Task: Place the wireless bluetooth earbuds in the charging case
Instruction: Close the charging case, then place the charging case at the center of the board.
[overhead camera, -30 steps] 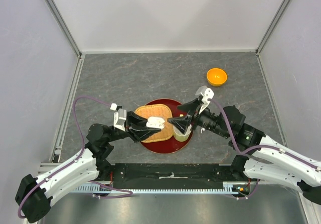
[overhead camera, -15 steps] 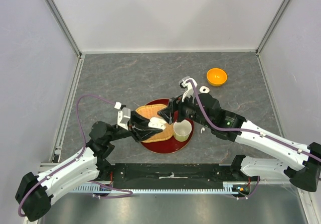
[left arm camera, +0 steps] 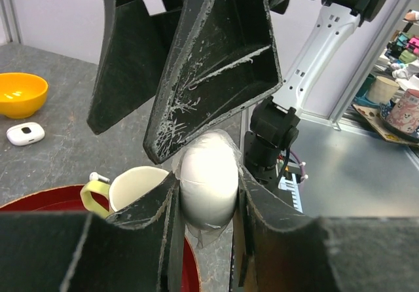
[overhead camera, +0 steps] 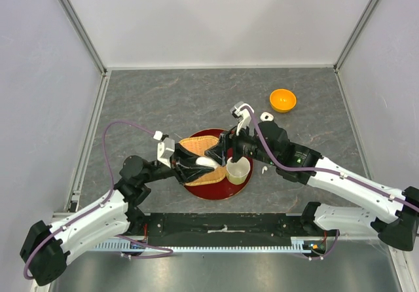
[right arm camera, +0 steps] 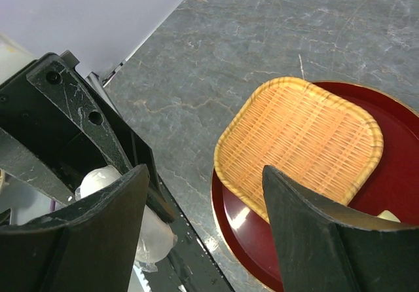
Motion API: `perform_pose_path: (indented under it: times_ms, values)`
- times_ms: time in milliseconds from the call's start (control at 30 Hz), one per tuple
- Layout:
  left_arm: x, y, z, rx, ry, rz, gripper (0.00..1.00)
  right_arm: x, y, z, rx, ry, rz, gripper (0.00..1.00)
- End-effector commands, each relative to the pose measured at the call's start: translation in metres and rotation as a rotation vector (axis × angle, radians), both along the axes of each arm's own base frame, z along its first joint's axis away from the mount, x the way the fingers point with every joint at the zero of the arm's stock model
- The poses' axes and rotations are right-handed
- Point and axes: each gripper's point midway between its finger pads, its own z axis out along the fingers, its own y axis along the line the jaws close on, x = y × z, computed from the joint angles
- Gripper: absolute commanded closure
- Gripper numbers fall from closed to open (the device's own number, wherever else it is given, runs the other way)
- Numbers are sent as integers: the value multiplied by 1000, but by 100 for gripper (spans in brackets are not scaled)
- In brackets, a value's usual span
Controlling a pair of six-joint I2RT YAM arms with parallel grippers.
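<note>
The bare tabletop past the crowded tray (overhead camera: 198, 118) is outward of my left gripper and lower than it. My left gripper should next move outward, lower the rounded white object there and let it go.
My left gripper (overhead camera: 198, 163) is shut on a white egg-shaped item wrapped in clear film (left arm camera: 208, 177), held above the red tray (overhead camera: 211, 192). The item is wrapped in clear film. My right gripper (overhead camera: 222, 152) hangs open just beyond it, one finger (left arm camera: 216, 69) directly over the item and nothing between its fingers. From the right wrist, the open gripper (right arm camera: 203, 174) looks down on the item (right arm camera: 98, 179) in the left jaws. A tiny white earbud (overhead camera: 264, 170) lies on the table right of the cream cup (overhead camera: 237, 169). Another earbud shows behind the cup's handle in the left wrist view.
A wicker basket tray (overhead camera: 195, 146) lies on the red tray beside the cup. A white case (overhead camera: 266, 116) and an orange bowl (overhead camera: 283, 99) sit further back right. White walls enclose the grey table.
My right arm shifted slightly left and turned, keeping its open gripper close to the held item. The left gripper edged slightly right, still holding the item.
</note>
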Motion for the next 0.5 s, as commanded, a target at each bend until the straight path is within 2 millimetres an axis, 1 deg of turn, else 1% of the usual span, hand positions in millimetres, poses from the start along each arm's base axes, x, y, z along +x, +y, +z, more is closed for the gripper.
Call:
perform_pose_path:
  times_ms: [0, 33, 67, 100, 133, 167, 200, 233, 267, 300, 333, 367, 400, 433, 467]
  values:
    - [21, 3, 35, -76, 0, 109, 98, 2, -15, -6, -22, -1, -74, 22]
    - [24, 2, 31, -58, 24, 117, 98, 19, -28, -6, -28, -16, -200, 20]
    - [25, 2, 32, -57, 33, 122, 98, 25, -39, -2, -18, -24, -264, 20]
    - [27, 2, 31, -53, 41, 128, 98, 28, -46, -5, -17, -22, -308, 19]
    - [28, 2, 28, -43, 68, 133, 98, 32, -52, -3, -10, -22, -349, 18]
    - [32, 2, 29, -37, 85, 147, 98, 40, -67, -2, -15, -33, -441, 17]
    - [37, 3, 29, -34, 104, 176, 98, 42, -73, -4, -4, -12, -486, 16]
    - [41, 2, 20, -1, 150, 193, 98, 46, -80, -5, -6, -9, -530, 15]
    - [45, 3, 26, -2, 162, 212, 98, 50, -91, -10, -24, -1, -585, 15]
    - [54, 4, 24, 13, 191, 254, 98, 51, -96, -13, -33, 10, -610, 15]
    - [60, 5, 10, 72, 245, 287, 98, 55, -102, -16, -29, 28, -641, 15]
    - [72, 9, 20, 66, 253, 354, 98, 55, -107, -23, -48, 44, -654, 14]
    - [82, 8, 9, 111, 291, 395, 98, 60, -114, -26, -52, 57, -681, 14]
    - [90, 13, -5, 171, 339, 445, 98, 60, -118, -29, -53, 76, -691, 14]
    - [102, 16, 6, 172, 347, 502, 98, 60, -119, -34, -57, 93, -680, 14]
